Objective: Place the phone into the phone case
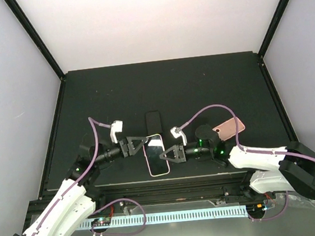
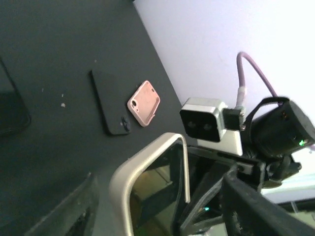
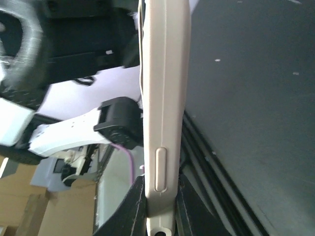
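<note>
Bare tabletop beside the black slab's far end lies outward and below the right gripper, so the right gripper should next move outward, lower the phone and let it go.
A phone with a dark screen (image 1: 156, 156) sits in a cream case and is held off the table between the two arms. My right gripper (image 1: 166, 155) is shut on its right edge; in the right wrist view the jaws (image 3: 161, 196) pinch the cream case edge (image 3: 165, 98) just below a side button. My left gripper (image 1: 142, 143) is open, its fingers straddling the phone's top left corner. In the left wrist view that cream corner (image 2: 147, 162) lies between the spread fingers (image 2: 157, 211) with gaps on both sides.
A black phone-shaped slab (image 1: 153, 122) lies flat just beyond the held phone and shows in the left wrist view (image 2: 109, 103). A pink case (image 1: 229, 127) lies to the right behind my right arm, also in the left wrist view (image 2: 144, 103). Black frame rails border the table.
</note>
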You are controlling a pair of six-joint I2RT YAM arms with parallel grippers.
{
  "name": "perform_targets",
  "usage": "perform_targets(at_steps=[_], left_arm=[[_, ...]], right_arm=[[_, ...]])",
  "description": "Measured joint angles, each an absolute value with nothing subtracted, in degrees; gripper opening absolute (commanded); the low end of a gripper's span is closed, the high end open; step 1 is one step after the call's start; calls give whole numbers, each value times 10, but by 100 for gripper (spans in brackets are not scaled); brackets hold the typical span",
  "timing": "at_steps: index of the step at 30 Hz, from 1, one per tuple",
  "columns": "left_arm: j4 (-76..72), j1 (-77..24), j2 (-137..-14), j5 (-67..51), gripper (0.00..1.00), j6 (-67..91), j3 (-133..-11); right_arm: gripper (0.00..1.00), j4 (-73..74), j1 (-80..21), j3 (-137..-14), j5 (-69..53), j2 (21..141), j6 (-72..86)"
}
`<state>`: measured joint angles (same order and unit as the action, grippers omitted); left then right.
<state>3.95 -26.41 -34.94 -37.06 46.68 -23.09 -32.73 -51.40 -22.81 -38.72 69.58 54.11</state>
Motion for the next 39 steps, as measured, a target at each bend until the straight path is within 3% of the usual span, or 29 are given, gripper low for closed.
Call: perform_targets(at_steps=[1, 2, 11, 22, 27, 32, 39], left_arm=[[52, -264, -349, -362, 97, 463, -236], [64, -263, -349, -357, 99, 456, -241], [163, -263, -329, -300, 99, 426, -256], [228, -263, -332, -275, 99, 398, -260], [231, -263, -339, -276, 99, 394, -260], [228, -263, -359, -286, 99, 393, -260], [226, -263, -378, -289, 99, 390, -260]], right_arm=[[1, -314, -513, -228, -379, 696, 539], [1, -296, -510, -229, -371, 696, 534], [1, -76, -396, -356, -322, 745, 432], [2, 86, -215, -605, -324, 977, 309], [7, 126, -169, -707, -352, 1074, 283], [11, 153, -155, -752, -388, 1137, 269], [23, 183, -153, -790, -405, 1196, 265]])
